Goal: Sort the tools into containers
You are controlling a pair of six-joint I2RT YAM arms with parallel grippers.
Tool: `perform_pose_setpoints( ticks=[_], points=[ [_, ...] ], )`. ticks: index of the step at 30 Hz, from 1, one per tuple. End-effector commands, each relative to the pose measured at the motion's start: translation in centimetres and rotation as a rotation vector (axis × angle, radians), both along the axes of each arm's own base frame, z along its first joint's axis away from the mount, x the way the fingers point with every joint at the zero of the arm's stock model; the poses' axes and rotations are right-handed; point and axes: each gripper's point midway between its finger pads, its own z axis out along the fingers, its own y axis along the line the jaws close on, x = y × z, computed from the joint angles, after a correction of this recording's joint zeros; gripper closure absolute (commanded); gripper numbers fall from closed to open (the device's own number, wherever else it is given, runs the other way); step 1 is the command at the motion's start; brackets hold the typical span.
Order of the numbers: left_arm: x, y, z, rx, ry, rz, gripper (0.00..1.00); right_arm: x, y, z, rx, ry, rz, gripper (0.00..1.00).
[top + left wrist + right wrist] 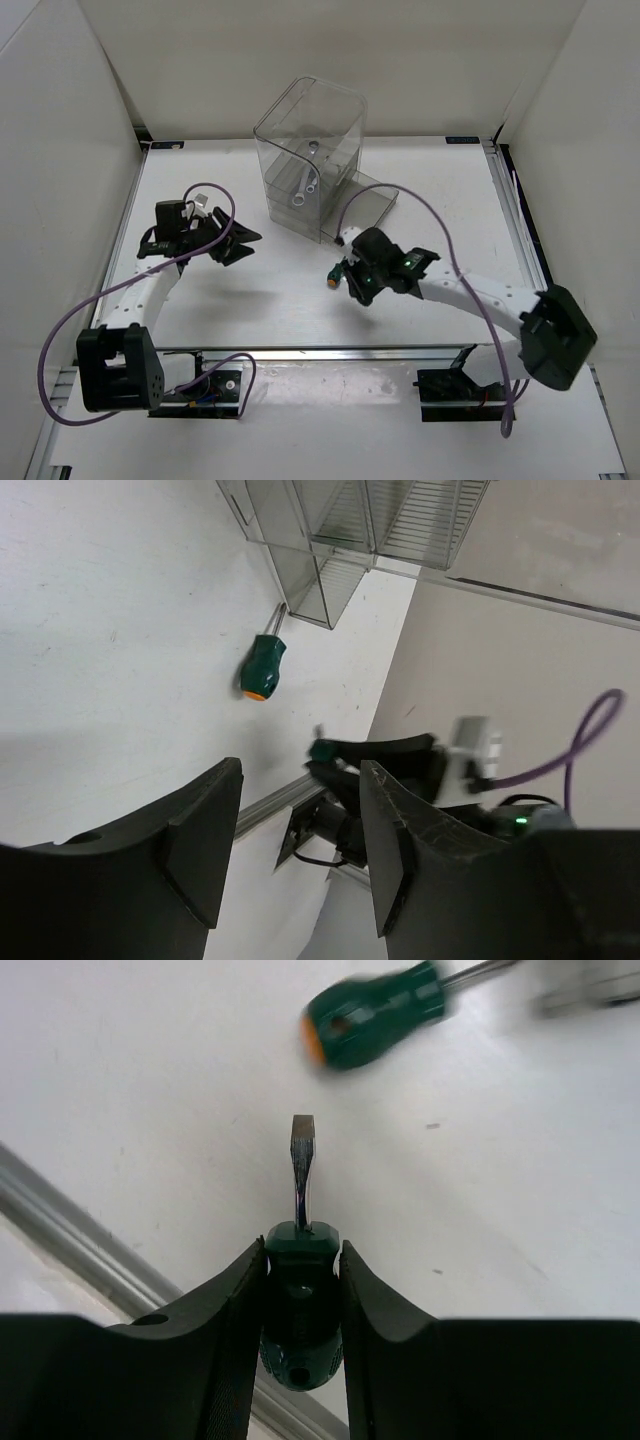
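My right gripper carries the screwdriver outward over the bottom of the pulled-out low drawer [367, 207] next, lowers it and releases, since the drawer's open from above.
My right gripper [303, 1260] is shut on a stubby green-handled screwdriver [302, 1305], held above the table with its flat blade pointing forward. In the top view this gripper [356, 283] is just in front of the organiser. A second green screwdriver with an orange end [370, 1010] lies on the table beyond it [333, 272], and it also shows in the left wrist view [262, 670]. The smoky-clear organiser [310, 140] stands at the back with one low drawer [365, 205] pulled out. Two silver wrenches [305, 187] show inside it. My left gripper [238, 248] is open and empty [300, 830]. The pliers are out of view.
White walls enclose the table on the left, back and right. A metal rail [320, 352] runs along the near edge. Purple cables [420, 215] loop over both arms. The organiser's corner [320, 590] stands close to the lying screwdriver.
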Motion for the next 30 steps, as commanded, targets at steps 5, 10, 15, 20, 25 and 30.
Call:
perform_pose_setpoints(
  ticks=[5,10,15,20,25,30],
  points=[
    [0.6,-0.4,0.1,-0.046,-0.003,0.001,0.38,11.4,-1.7,10.3,0.264,-0.202,-0.488,1.00],
    [1.5,-0.6,0.4,-0.072,-0.008,0.000,0.35,18.6,-0.7,11.1,0.388,-0.020,-0.575,1.00],
    [2.5,-0.7,0.5,-0.098,0.003,0.001,0.33,23.4,0.6,7.4,0.361,0.083,-0.613,1.00],
    [3.3,-0.9,0.8,-0.123,0.007,0.002,0.32,25.9,1.3,5.0,0.318,0.179,-0.638,0.95],
    [4.5,-0.9,1.0,-0.135,0.015,0.004,0.31,26.7,1.6,2.7,0.300,0.193,-0.634,0.76],
    [5.6,-1.1,1.3,-0.163,0.036,0.007,0.28,27.4,0.9,2.0,0.285,0.187,-0.659,0.53]
  ],
)
